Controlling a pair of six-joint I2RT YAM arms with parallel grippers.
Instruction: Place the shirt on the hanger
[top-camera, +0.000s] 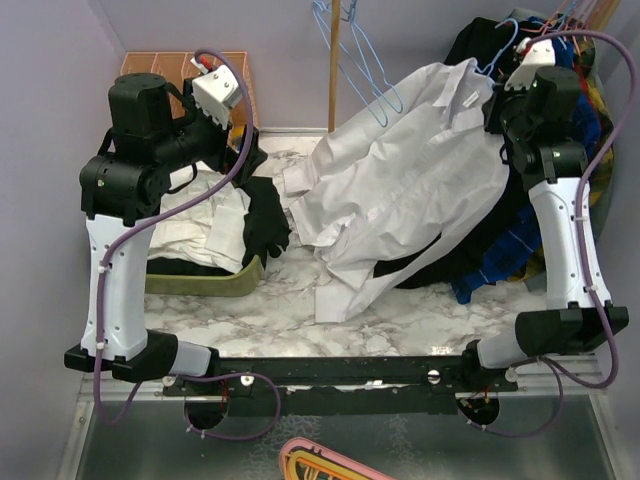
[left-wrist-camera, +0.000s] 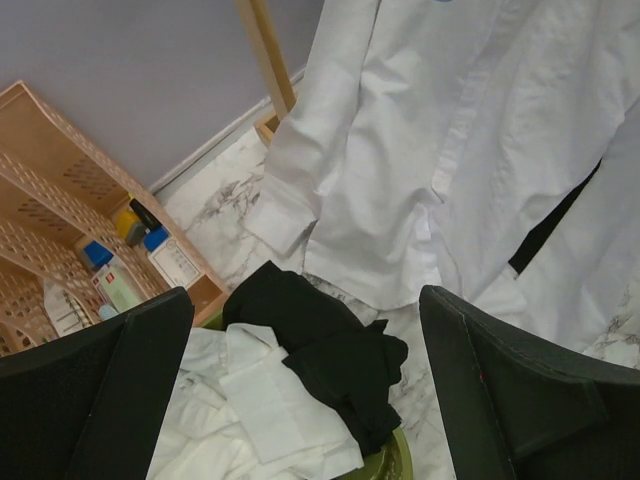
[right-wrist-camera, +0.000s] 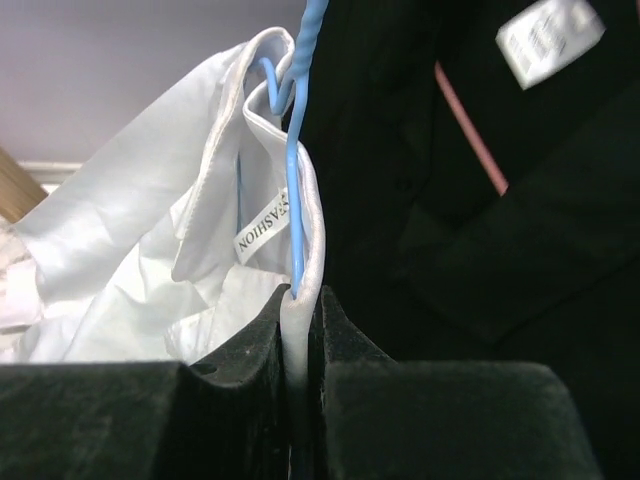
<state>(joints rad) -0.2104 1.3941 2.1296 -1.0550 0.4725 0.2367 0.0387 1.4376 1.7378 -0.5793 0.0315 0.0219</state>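
My right gripper moves up, outward and to the right in the top view toward the hanging pink hangers next and releases, since they are outward of it.
The white shirt (top-camera: 420, 170) hangs slanting from the upper right down to the marble table, its lower part crumpled. My right gripper (top-camera: 497, 105) is shut on its collar together with the light-blue hanger's wire. In the right wrist view the hanger (right-wrist-camera: 293, 190) runs up out of the gripper (right-wrist-camera: 298, 305) along the collar, beside the neck label (right-wrist-camera: 262, 228). The hanger's hook (top-camera: 505, 45) sticks out above the collar. My left gripper (top-camera: 228, 120) is open and empty, raised at the back left. It hangs over the basket (left-wrist-camera: 305, 300), and the shirt (left-wrist-camera: 450, 130) lies beyond it.
A green basket (top-camera: 200, 283) holds a smaller white garment (left-wrist-camera: 240, 420) and a black one (left-wrist-camera: 320, 350). Dark clothes (top-camera: 480, 260) hang at the right, beside the shirt. An orange crate (left-wrist-camera: 60, 220) stands at the back left. Spare blue hangers (top-camera: 350, 50) hang by a wooden pole (top-camera: 333, 70). Pink hangers (top-camera: 320, 460) hang at the back right.
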